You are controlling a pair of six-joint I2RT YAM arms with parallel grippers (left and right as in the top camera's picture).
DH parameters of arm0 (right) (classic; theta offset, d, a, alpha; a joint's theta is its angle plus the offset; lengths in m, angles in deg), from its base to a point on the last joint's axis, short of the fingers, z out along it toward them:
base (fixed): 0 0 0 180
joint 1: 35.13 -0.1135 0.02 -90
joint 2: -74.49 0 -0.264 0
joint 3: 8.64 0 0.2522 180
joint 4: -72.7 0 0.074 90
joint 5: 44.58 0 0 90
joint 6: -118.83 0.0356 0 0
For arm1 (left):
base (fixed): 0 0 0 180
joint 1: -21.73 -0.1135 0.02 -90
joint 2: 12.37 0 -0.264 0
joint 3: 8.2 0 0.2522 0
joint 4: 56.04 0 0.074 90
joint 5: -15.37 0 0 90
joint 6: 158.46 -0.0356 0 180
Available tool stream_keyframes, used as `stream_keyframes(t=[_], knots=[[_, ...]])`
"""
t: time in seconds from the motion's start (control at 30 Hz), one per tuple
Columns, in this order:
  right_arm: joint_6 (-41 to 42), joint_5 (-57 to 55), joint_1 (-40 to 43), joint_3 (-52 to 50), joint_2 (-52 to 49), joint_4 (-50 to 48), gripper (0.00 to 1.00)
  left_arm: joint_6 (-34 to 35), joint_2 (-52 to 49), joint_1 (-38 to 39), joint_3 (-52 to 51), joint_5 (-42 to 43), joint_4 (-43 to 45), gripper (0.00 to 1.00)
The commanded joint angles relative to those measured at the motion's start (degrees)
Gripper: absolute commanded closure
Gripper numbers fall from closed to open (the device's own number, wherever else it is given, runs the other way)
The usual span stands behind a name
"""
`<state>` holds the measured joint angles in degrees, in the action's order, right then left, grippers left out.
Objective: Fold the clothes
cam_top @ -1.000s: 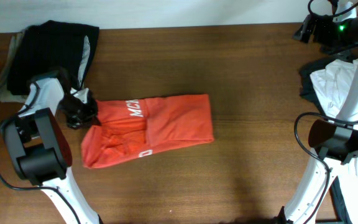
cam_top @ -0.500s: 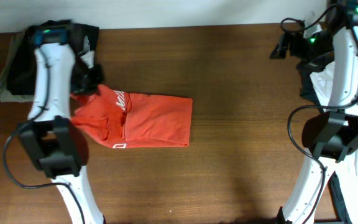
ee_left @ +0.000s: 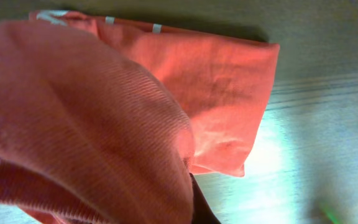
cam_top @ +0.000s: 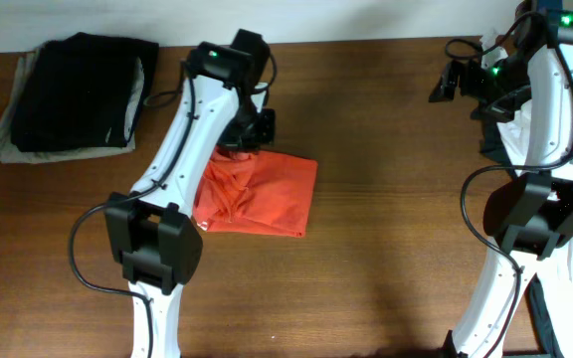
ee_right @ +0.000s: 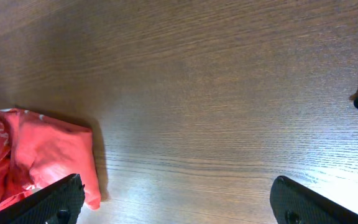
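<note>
Next I need to move my left gripper across and release the fold over the shirt's flat lower layer [cam_top: 287,180] [ee_left: 224,84], as this layer lies to the gripper's right in the overhead view.
The clothes in play are one red-orange T-shirt [cam_top: 267,199], lying part-folded on the brown table [cam_top: 396,219]. My left gripper [cam_top: 249,134] hovers over the shirt's upper left edge, shut on a lifted fold of it. In the left wrist view that fold [ee_left: 86,124] drapes across most of the picture and hides the jaws except one dark finger [ee_left: 201,210]; the shirt's lower layer [ee_left: 222,81] lies flat beyond. My right gripper [cam_top: 456,82] hangs far off at the upper right, open and holding nothing, its fingertips [ee_right: 48,200] wide apart over bare wood, with the shirt [ee_right: 39,155] at the left.
A stack of folded dark clothes [cam_top: 73,89] sits at the table's back left corner. A heap of white and dark garments [cam_top: 525,124] lies at the right edge. The left arm [cam_top: 182,149] stretches across the shirt's left side.
My left gripper has swung right, from the shirt's left end to above its middle, carrying the fold over. The shirt now lies shorter and doubled. The right arm came slightly inward.
</note>
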<state>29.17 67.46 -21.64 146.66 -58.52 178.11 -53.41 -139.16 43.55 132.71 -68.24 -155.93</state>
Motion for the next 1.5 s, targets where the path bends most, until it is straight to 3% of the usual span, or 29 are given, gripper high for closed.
stream_keyframes(t=[0.0,0.03,0.1,0.33,0.43,0.63,0.67,0.73,0.8,0.93,1.07,1.33,1.47], knots=[[-0.3,-0.5,0.0,-0.1,1.5,0.2,0.01,1.7,-0.1,1.4,-1.8,0.0,0.1,0.94],[-0.3,-0.4,0.0,-0.1,1.5,0.2,0.01,1.7,-0.1,1.9,-2.8,0.0,0.4,0.80],[-0.3,-0.2,0.0,-0.1,1.5,0.2,0.01,1.7,-0.1,2.6,-4.6,1.2,1.6,0.79],[-0.3,0.0,0.0,-0.1,1.5,0.2,0.01,1.6,-0.1,6.2,-13.1,10.2,9.2,0.97],[-0.3,0.0,0.0,-0.1,1.5,0.0,0.01,0.5,0.5,7.8,-12.5,7.0,9.9,0.98],[-0.3,1.8,-0.8,-0.1,1.5,0.1,0.01,1.3,4.9,0.7,-1.5,-6.9,0.9,0.74],[-0.3,1.9,-1.3,-0.1,1.5,0.0,0.01,1.2,5.8,-2.1,0.0,-7.1,-0.5,0.66],[-0.3,1.9,-2.9,-0.1,1.5,-0.2,0.01,1.2,7.5,-8.5,1.2,-7.1,-2.3,0.32],[-0.3,1.9,-4.9,-0.1,1.5,-0.7,0.01,0.6,8.0,-13.9,1.2,-4.7,-3.7,0.26],[-0.3,1.9,-11.0,-0.1,1.4,-1.9,0.01,-6.5,7.8,-19.9,-1.0,5.8,-4.6,0.24],[-0.3,1.9,-19.0,-0.9,1.4,-3.9,0.02,-8.5,7.8,-20.4,-7.0,6.1,-2.2,0.23],[4.0,1.2,-30.7,-1.5,-0.8,-9.4,0.02,-15.0,7.8,-20.0,-25.3,19.3,10.0,0.23],[7.1,-0.7,-31.9,-1.5,-2.2,-10.7,0.01,-16.9,7.8,-18.5,-31.1,19.8,16.4,0.24]])
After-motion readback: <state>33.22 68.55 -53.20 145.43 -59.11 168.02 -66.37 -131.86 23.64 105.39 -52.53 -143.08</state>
